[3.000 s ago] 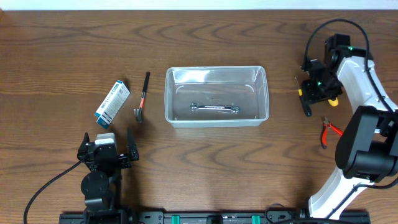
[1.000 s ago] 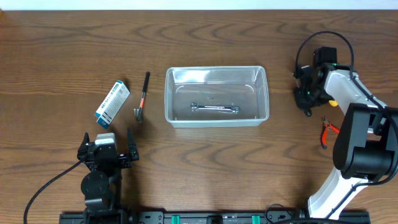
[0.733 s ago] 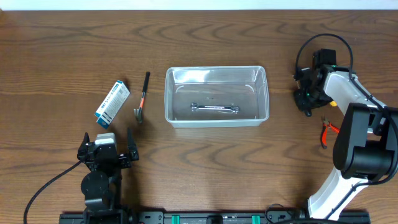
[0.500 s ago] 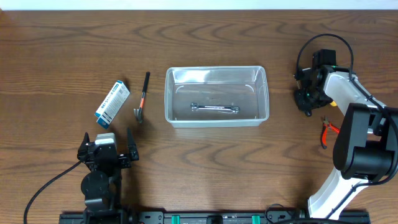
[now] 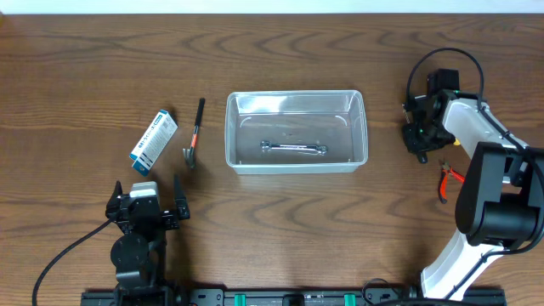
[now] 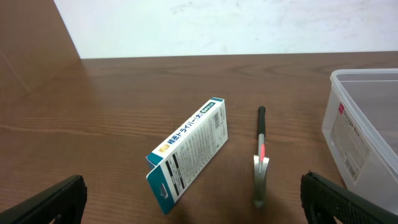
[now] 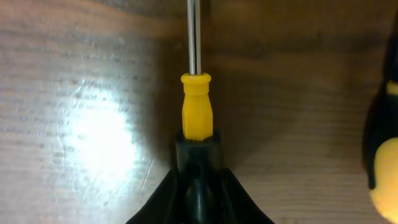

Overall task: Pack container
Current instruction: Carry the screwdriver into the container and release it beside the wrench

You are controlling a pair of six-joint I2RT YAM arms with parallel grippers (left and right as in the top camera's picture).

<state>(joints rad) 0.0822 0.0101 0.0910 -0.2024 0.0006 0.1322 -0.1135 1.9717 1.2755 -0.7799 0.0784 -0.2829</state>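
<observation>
Next, my right gripper needs to lift over the rim of the container and lower to release beside the wrench [image 5: 293, 149], as the container [image 5: 295, 94] lies to its left in the overhead view.
The clear plastic container [image 5: 295, 94] stands mid-table with a metal wrench [image 5: 293, 149] lying in it. Its far left corner also shows in the left wrist view [image 6: 364, 134]. My right gripper [image 5: 422, 138] is low over the table to the right of the container. In the right wrist view it [image 7: 199, 186] is shut on the black handle of a screwdriver [image 7: 197, 115] with a yellow collar, whose shaft points away. My left gripper [image 5: 144, 209] is open and empty near the front left edge. In the left wrist view it [image 6: 193, 199] sits just short of the box and hammer.
A white-and-blue cardboard box [image 5: 154, 141] and a small hammer [image 5: 195, 134] lie left of the container; both show in the left wrist view, box [image 6: 188, 154] and hammer [image 6: 261, 158]. Red-handled pliers [image 5: 449, 178] lie front right. A second yellow-and-black tool [image 7: 385, 168] lies beside the screwdriver.
Since three seconds ago my right gripper moved left and toward me, down onto the screwdriver. In the last second it sank the last bit to the table and closed. The left arm has not moved.
</observation>
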